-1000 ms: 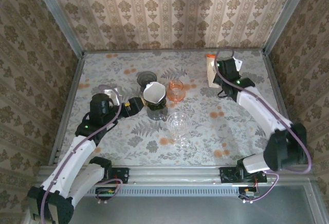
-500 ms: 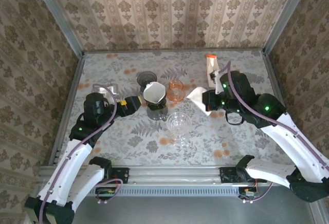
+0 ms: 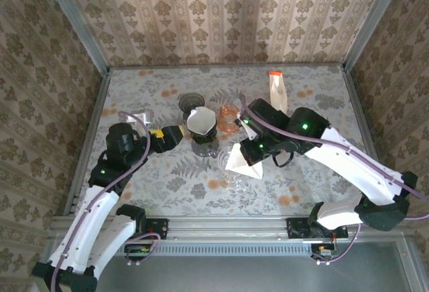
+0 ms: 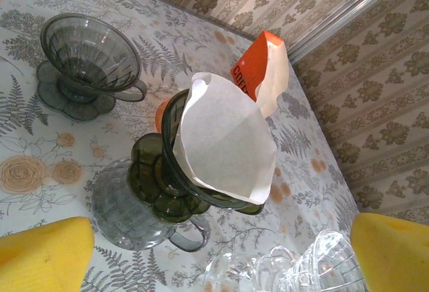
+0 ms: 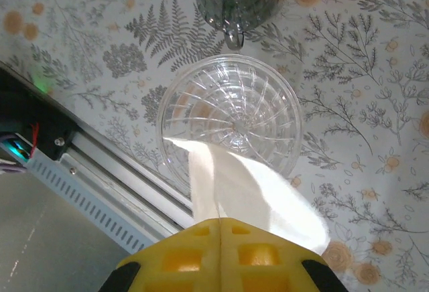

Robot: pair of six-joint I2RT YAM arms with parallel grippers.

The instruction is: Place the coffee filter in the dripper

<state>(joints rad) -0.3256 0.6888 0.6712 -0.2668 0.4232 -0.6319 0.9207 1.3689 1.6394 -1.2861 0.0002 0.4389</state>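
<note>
My right gripper should move over the clear glass dripper (image 3: 222, 161) (image 5: 231, 104) next. Then it should lower the coffee filter toward the bowl to let it go.
My right gripper (image 3: 253, 147) (image 5: 220, 228) is shut on a folded white coffee filter (image 3: 244, 159) (image 5: 249, 193). The filter hangs just over the right rim of a clear glass dripper (image 3: 222, 161) (image 5: 231, 104) in the middle of the table. Whether the paper touches the glass I cannot tell. My left gripper (image 3: 171, 136) (image 4: 218, 252) stands open to the left of a dark green dripper (image 4: 167, 185). That green dripper holds another white filter (image 3: 201, 120) (image 4: 224, 141) and sits on a grey glass cup (image 4: 124, 215).
An orange dripper (image 3: 229, 118) and a grey dripper (image 3: 192, 101) (image 4: 87, 54) stand behind the green one. An orange and white filter packet (image 3: 277, 91) (image 4: 258, 71) lies at the back right. The table's metal front rail (image 5: 100, 165) runs close under the clear dripper.
My right arm swung from the filter packet at the back right to the clear dripper, carrying a filter. The left arm shifted only slightly.
</note>
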